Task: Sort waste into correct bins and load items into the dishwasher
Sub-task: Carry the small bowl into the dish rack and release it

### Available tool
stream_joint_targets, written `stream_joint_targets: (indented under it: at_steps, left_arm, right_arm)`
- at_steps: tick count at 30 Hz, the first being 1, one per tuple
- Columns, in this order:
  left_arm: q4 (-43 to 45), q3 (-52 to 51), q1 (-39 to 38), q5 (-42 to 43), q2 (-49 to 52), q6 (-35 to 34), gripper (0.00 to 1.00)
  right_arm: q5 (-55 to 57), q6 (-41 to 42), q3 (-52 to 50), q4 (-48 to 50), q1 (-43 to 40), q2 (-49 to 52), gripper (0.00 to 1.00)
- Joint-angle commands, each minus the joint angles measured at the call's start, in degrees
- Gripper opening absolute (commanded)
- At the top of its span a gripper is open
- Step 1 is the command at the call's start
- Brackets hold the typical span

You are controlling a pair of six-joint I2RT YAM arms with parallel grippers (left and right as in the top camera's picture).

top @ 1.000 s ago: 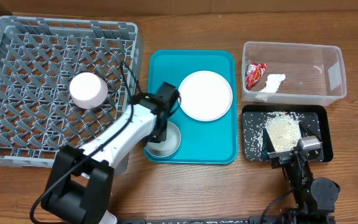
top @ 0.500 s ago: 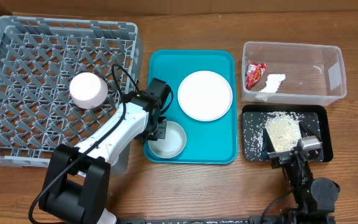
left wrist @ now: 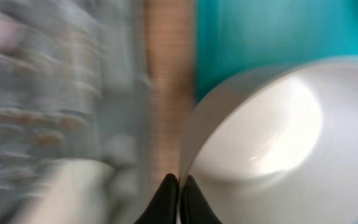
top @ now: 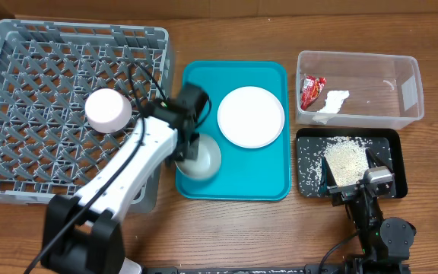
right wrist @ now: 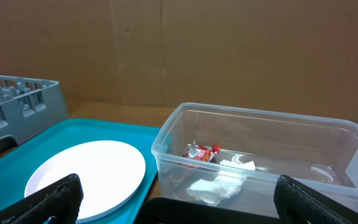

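Note:
The bowl lifts and turns over the grey rack's empty wires next. My left gripper then releases the bowl's rim, as the pegs lie to its left in the overhead view.
My left gripper (top: 185, 146) is shut on the left rim of a pale grey bowl (top: 203, 158), tilted over the front left corner of the teal tray (top: 267, 176). The left wrist view shows the fingers (left wrist: 179, 188) pinching the bowl's (left wrist: 260, 137) rim. A round white plate (top: 251, 116) lies on the teal tray. A white cup (top: 108, 110) sits upside down in the grey rack (top: 21, 68). The clear tub (top: 401, 114) holds the red wrapper (top: 311, 90) and the tissue (top: 331, 102). The black tray (top: 392, 164) holds rice scraps (top: 346, 160). My right gripper (top: 353, 185) is open and empty at the black tray's front edge. The chopsticks are out of view.
The right wrist view shows the open gripper (right wrist: 178, 190), the plate (right wrist: 86, 174), the clear tub (right wrist: 260, 134) with the wrapper (right wrist: 202, 152) and tissue (right wrist: 219, 183), and a corner of the rack (right wrist: 11, 102). Bare wooden table lies along the front.
My left gripper has taken hold of the bowl's rim and moved it up and left, toward the rack. The right arm has not moved.

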Motion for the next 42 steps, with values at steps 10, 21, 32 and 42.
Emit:
stream_joint_targets:
  at_steps: [10,21,32,42]
  left_arm:
    - [-10.58,14.47,3.89,-54.84,-7.65,-1.01,0.04]
    - [1.81,10.38,23.5,-61.42,-4.33,-1.27,0.04]
    - [6.99,10.38,32.52,-56.15,5.9,2.19,0.04]
    - [31.85,10.38,33.27,-65.96,14.75,31.01,0.04]
  right_arm:
    - [-0.09,-0.02,-0.61,0.35,-0.44,-0.63,1.0]
    - [-0.09,0.0,-0.61,0.35,-0.44,-0.63,1.0]
    - [-0.09,0.0,-0.61,0.35,-0.44,-0.63,1.0]
    - [-0.09,0.0,-0.61,0.35,-0.44,-0.63,1.0]
